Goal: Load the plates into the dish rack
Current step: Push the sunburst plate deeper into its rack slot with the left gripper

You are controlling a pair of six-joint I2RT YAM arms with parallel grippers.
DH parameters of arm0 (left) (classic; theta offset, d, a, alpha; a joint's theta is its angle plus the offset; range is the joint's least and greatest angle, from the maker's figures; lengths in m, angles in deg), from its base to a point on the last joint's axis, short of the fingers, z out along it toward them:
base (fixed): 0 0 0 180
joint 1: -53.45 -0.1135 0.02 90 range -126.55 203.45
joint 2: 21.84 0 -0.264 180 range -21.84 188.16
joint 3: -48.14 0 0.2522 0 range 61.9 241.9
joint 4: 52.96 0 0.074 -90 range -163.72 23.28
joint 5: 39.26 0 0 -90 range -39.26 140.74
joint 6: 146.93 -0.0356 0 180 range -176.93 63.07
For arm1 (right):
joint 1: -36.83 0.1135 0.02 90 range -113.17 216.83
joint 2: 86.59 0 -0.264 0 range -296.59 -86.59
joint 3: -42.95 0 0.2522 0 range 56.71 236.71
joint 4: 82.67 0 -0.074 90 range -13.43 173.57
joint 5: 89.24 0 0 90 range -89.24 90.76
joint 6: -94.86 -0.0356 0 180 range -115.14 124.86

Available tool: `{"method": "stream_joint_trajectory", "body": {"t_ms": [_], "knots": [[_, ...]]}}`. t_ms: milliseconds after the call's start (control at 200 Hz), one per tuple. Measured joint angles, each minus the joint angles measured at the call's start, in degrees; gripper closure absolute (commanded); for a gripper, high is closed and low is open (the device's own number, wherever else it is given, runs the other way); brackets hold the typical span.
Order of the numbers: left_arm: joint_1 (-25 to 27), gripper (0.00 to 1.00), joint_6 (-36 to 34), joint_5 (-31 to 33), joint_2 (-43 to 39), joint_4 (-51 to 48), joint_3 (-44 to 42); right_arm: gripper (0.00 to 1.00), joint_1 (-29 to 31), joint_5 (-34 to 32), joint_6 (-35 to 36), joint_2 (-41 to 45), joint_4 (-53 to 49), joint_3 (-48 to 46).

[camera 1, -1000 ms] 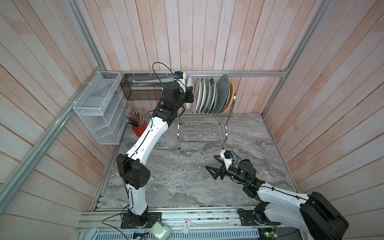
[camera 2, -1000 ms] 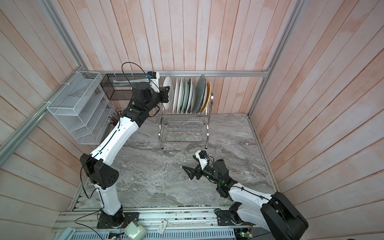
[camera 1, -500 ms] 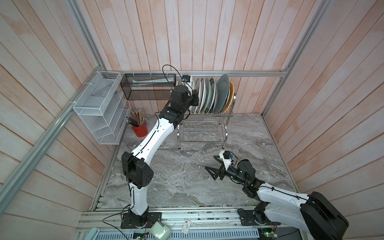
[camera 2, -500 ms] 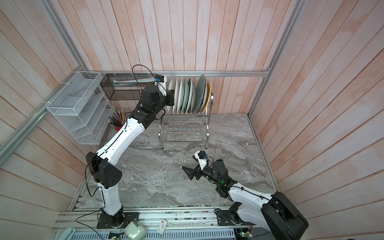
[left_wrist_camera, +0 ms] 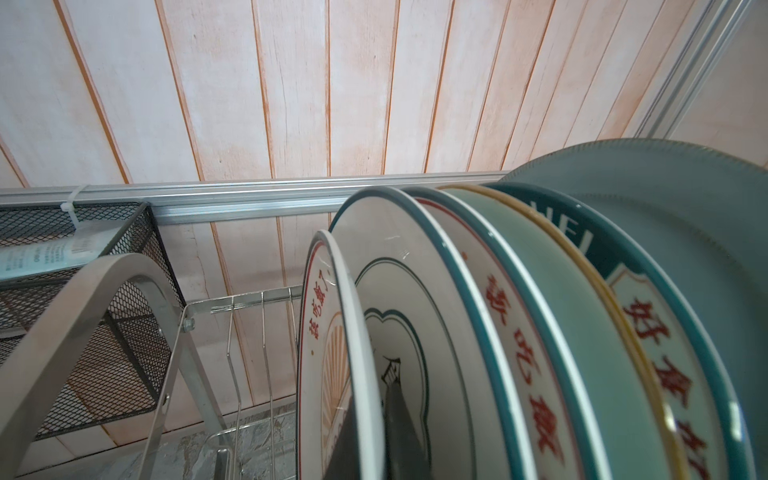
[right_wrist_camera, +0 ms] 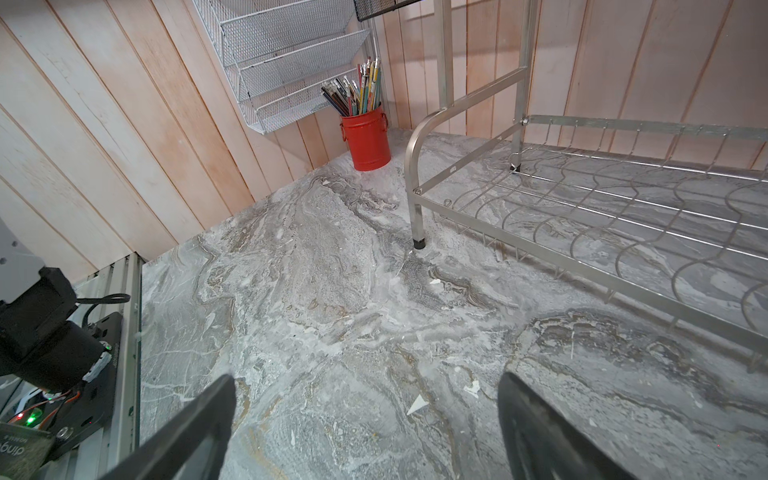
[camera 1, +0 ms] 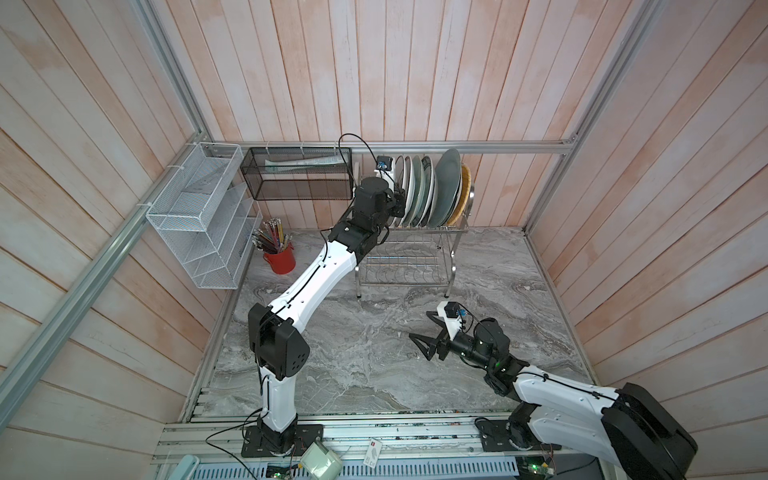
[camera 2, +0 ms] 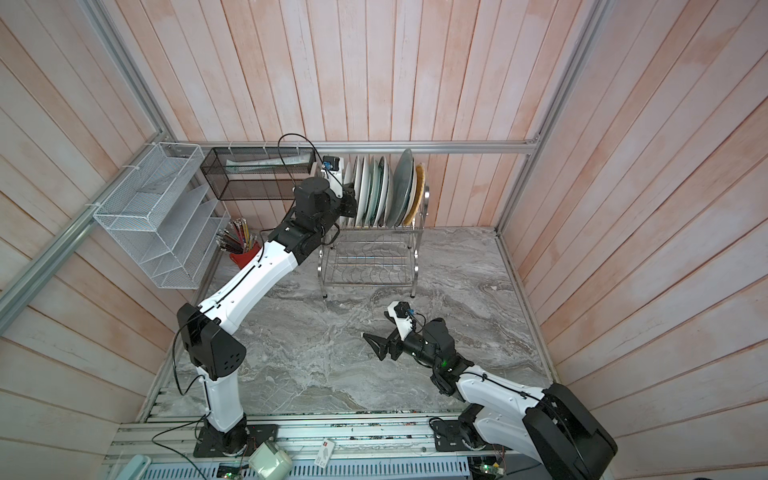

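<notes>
The teal-ring plate is close by, so the robot should next move its left gripper toward the mesh basket, into the empty gap by the rack's end bar, and let go of the sunburst plate.
Several plates (camera 1: 432, 191) (camera 2: 384, 191) stand on edge in the top tier of the steel dish rack (camera 1: 455, 249) (camera 2: 415, 257) at the back wall. My left gripper (camera 1: 397, 203) (camera 2: 351, 205) is at the left end of that row, shut on the rim of a white plate with an orange sunburst (left_wrist_camera: 324, 353). The left wrist view shows that plate upright between the dark fingers (left_wrist_camera: 399, 432), close beside a white plate with a teal ring (left_wrist_camera: 399, 257). Its foot is hidden. My right gripper (camera 1: 419, 325) (camera 2: 375, 325) (right_wrist_camera: 365, 380) hovers open and empty over the marble table.
A black mesh basket (camera 1: 299, 178) hangs on the wall left of the rack. A white wire organiser (camera 1: 199, 220) and a red pencil cup (camera 1: 280, 259) fill the back left corner. The rack's lower tier (right_wrist_camera: 602, 187) holds nothing.
My left arm has carried the sunburst plate to the right, up against the row of plates. The right arm has not moved.
</notes>
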State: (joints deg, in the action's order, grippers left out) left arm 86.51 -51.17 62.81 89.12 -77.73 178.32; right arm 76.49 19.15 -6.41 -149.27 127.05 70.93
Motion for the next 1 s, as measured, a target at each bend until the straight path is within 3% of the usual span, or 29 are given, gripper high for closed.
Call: {"method": "stream_joint_trajectory", "body": {"t_ms": [160,235,1000], "knots": [[0.0,0.9,-0.2,0.4,-0.2,0.2,-0.3,0.02,0.1,-0.3,0.3,0.0,-0.3,0.0],[0.0,1.0,-0.2,0.4,-0.5,0.2,-0.5,0.02,0.1,-0.4,0.4,0.0,-0.3,0.2],[-1.6,1.0,5.2,-0.3,-5.4,-0.5,-4.4,0.02,0.8,-0.8,0.8,-0.1,-0.7,0.9]]}}
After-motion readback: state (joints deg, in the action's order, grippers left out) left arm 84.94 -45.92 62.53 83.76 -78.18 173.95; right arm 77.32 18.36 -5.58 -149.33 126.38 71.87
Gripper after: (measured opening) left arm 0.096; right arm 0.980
